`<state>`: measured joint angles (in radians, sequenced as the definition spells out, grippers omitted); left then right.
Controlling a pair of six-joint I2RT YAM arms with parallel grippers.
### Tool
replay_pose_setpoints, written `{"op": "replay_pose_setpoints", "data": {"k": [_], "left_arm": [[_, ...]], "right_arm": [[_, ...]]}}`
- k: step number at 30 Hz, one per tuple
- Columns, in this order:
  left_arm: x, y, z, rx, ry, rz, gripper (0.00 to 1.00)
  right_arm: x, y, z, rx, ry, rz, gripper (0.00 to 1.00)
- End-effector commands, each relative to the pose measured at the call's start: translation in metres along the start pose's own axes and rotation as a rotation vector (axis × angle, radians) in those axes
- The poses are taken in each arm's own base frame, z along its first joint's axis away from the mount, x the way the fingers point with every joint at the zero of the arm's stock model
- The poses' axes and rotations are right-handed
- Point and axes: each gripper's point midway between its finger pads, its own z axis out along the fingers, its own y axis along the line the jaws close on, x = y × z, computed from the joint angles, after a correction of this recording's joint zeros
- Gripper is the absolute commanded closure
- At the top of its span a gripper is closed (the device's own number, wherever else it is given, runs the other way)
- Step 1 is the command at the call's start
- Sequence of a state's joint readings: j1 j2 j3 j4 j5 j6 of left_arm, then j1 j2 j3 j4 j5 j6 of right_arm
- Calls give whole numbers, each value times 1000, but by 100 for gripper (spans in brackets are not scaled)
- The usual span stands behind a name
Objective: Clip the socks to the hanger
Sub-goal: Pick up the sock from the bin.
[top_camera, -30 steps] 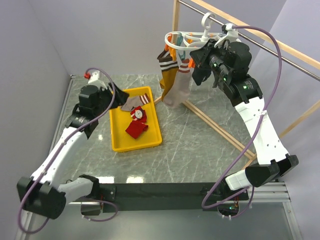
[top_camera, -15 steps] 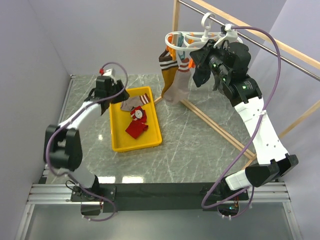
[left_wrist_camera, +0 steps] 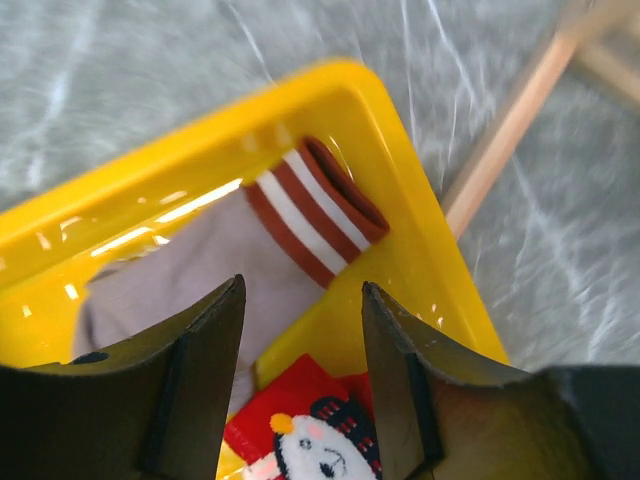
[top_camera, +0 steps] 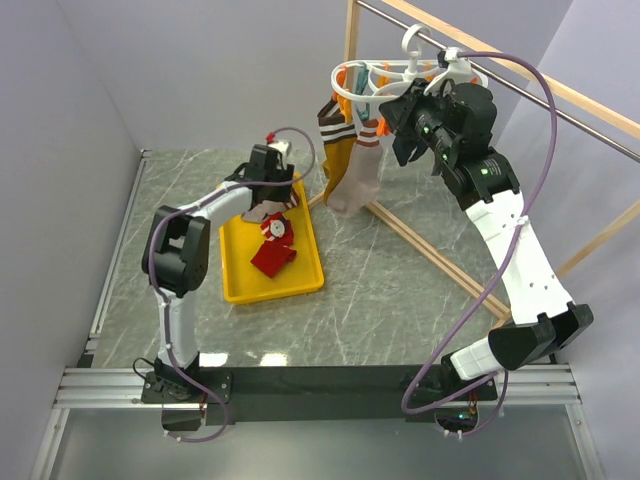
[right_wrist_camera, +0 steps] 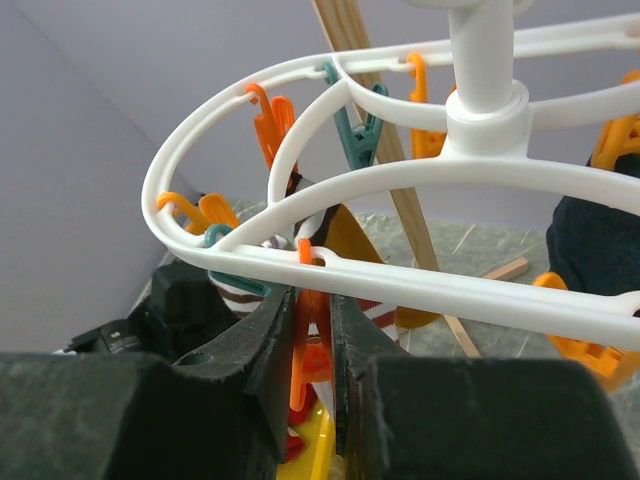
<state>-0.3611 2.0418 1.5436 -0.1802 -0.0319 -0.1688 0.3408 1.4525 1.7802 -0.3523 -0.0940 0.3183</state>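
Observation:
My left gripper lowers at the tray's far corner onto the grey sock's striped cuff next, because the socks on the hanger (top_camera: 385, 75) hang by their cuffs.
The white hanger (top_camera: 385, 75) hangs from the metal rod, with a mustard sock (top_camera: 338, 160) and a grey-beige sock (top_camera: 360, 182) clipped to it. My right gripper (top_camera: 402, 112) is shut on an orange clip (right_wrist_camera: 312, 345) under the hanger's ring (right_wrist_camera: 400, 170). A dark navy sock (right_wrist_camera: 600, 240) shows at the right edge. My left gripper (top_camera: 272, 192) is open (left_wrist_camera: 303, 300) above the far end of the yellow tray (top_camera: 240, 285). Below it lie a grey sock (left_wrist_camera: 180, 270) with a red-and-white striped cuff (left_wrist_camera: 315, 215) and a red sock (left_wrist_camera: 320, 420), also in the top view (top_camera: 272, 255).
The wooden frame's base rail (top_camera: 430, 255) runs diagonally across the marble table (top_camera: 380, 320). The metal rod (top_camera: 545, 92) and a wooden bar cross the upper right. Grey walls close the left and back. A purple cable loops over the right arm.
My left arm has swung from the tray's left side to over the tray's far end. My right gripper has stayed at the hanger, shifting only slightly.

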Motion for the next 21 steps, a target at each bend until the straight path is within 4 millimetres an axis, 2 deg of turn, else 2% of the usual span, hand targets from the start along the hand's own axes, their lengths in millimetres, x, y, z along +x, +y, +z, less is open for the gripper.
{"op": "replay_pose_setpoints", "data": {"k": [1, 7, 12, 15, 18, 21], "left_arm": [[-11, 0, 7, -1, -19, 129, 45], [8, -5, 31, -9, 18, 177, 43], [28, -8, 41, -1, 62, 294, 41], [29, -3, 44, -26, 63, 313, 41], [33, 1, 49, -55, 91, 304, 43], [45, 7, 52, -80, 135, 308, 48]], "right_arm": [[-25, 2, -1, 5, -74, -24, 100], [-27, 1, 1, 5, -75, -40, 100], [-31, 0, 1, 4, -81, -45, 100], [-31, 0, 1, 3, -77, -45, 100], [-30, -1, 1, 6, -74, -49, 100], [-32, -3, 0, 14, -79, -54, 100]]}}
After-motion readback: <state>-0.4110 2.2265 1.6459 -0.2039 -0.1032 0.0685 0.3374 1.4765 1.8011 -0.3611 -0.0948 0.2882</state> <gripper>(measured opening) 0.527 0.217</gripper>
